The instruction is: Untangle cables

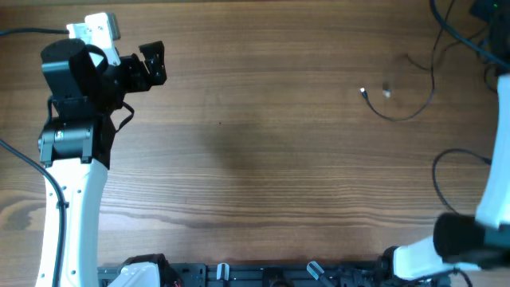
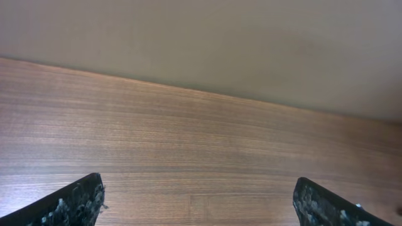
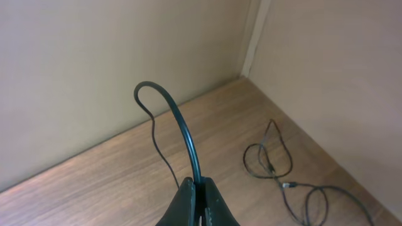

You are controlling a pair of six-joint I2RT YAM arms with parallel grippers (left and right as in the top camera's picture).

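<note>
The right gripper tilts and lowers next to the bare wood below it, beside the loose loops, and releases the cable arching above the table.
Thin black cables (image 1: 414, 112) lie on the wooden table at the far right, with a white-tipped plug (image 1: 362, 91) at one end. In the right wrist view my right gripper (image 3: 200, 185) is shut on one black cable (image 3: 182, 129), which arches up from the jaws and trails down to the table. More loose cable loops (image 3: 270, 160) with a small plug (image 3: 289, 185) lie near the corner of the walls. My left gripper (image 1: 151, 64) is open and empty at the far left, over bare wood (image 2: 198, 201), far from the cables. The right gripper itself is outside the overhead view.
Beige walls border the table's far edge (image 2: 201, 44) and meet in a corner (image 3: 248, 56) close to the cables. The right arm (image 1: 490, 199) stands along the right edge. A thick black arm cable (image 1: 446, 167) loops beside it. The arm bases line the front edge (image 1: 263, 275).
</note>
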